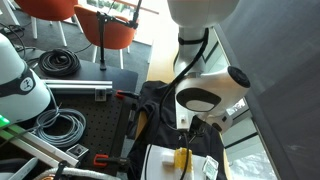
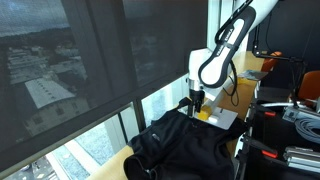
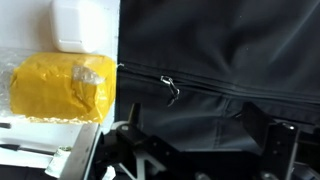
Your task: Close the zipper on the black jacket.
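Note:
The robot's gripper will go down onto the pull's tab [image 3: 174,91] and close there, because the small metal pull sticks out from the zipper seam below the gripper's spread fingers.
The black jacket [image 2: 185,150] lies rumpled on the table by the window; it also shows in an exterior view [image 1: 158,100] and fills most of the wrist view [image 3: 230,45]. The zipper [image 3: 240,88] runs as a thin dark seam across the wrist view, with a small metal pull [image 3: 172,88] near the jacket's edge. My gripper [image 3: 198,135] is open, its two fingers spread just above the fabric a little to the side of the pull, with nothing between them. In both exterior views the gripper [image 1: 190,125] [image 2: 195,100] hangs over one end of the jacket.
A yellow crumpled object [image 3: 60,88] and a white container [image 3: 80,25] lie on a white sheet beside the jacket. A black perforated board [image 1: 100,130], coiled cables [image 1: 60,125], red clamps and orange chairs [image 1: 110,30] are nearby. The shaded window [image 2: 90,70] borders the table.

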You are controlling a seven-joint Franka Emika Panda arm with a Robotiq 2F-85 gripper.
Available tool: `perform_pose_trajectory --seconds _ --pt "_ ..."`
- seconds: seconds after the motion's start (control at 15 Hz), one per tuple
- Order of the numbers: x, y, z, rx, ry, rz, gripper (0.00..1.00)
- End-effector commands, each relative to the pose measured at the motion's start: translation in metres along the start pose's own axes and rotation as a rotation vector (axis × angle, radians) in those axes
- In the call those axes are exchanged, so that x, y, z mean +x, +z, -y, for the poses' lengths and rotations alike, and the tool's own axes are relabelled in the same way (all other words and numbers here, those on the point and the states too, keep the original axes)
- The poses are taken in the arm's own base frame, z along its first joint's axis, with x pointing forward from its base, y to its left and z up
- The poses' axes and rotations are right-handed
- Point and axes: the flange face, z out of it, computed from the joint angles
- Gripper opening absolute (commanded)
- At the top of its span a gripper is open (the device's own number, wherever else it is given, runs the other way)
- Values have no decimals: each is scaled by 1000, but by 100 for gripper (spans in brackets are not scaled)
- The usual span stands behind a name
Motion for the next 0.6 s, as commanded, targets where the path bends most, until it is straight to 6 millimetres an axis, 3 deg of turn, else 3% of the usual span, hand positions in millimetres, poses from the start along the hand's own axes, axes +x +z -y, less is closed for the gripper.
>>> perform_pose_trajectory --seconds 0.0,0.53 --pt "4 20 -1 -15 -11 -1 100" --pt "17 42 2 -23 -38 -4 100"
